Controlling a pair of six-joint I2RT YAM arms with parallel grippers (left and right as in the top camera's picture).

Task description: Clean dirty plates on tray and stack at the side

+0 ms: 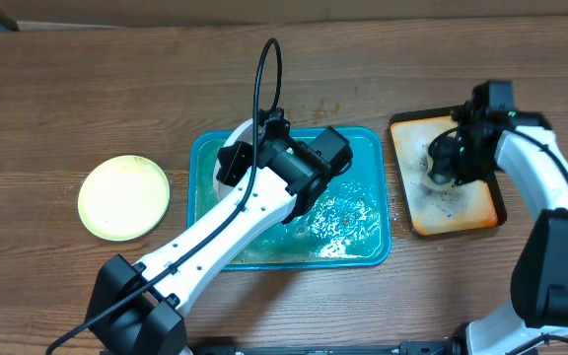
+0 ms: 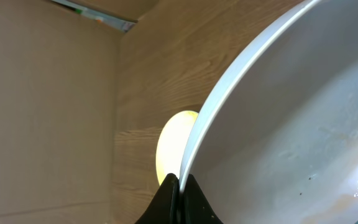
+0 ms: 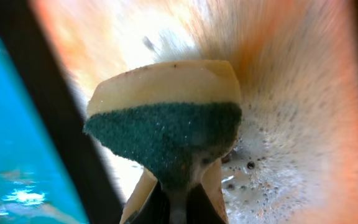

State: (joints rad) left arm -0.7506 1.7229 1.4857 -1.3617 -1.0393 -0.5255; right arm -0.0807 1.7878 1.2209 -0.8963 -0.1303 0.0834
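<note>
My right gripper should lower the sponge (image 3: 166, 118) straight down onto the tray's bottom and release it, because the sponge hangs over the sudsy bottom of the orange tray (image 3: 260, 155).
The teal tray (image 1: 368, 148) holds soapy water at the table's middle. My left gripper (image 2: 180, 186) is shut on the rim of a white plate (image 2: 291, 124) and holds it tilted over the tray's left part; the plate's edge shows in the overhead view (image 1: 230, 148). A faint reddish smear sits near the plate's lower right. The pale yellow-green plate (image 1: 123, 197) lies on the table at the left, also visible in the left wrist view (image 2: 173, 143). My right gripper (image 3: 179, 199) is shut on a yellow and green sponge (image 3: 166, 118) over the orange tray (image 1: 461, 212).
The orange dark-rimmed tray stands right of the teal tray and is covered in suds and dark specks (image 3: 278, 155). A black cable (image 1: 264, 79) loops above the left arm. The teal tray's edge shows at the left of the right wrist view (image 3: 11, 124).
</note>
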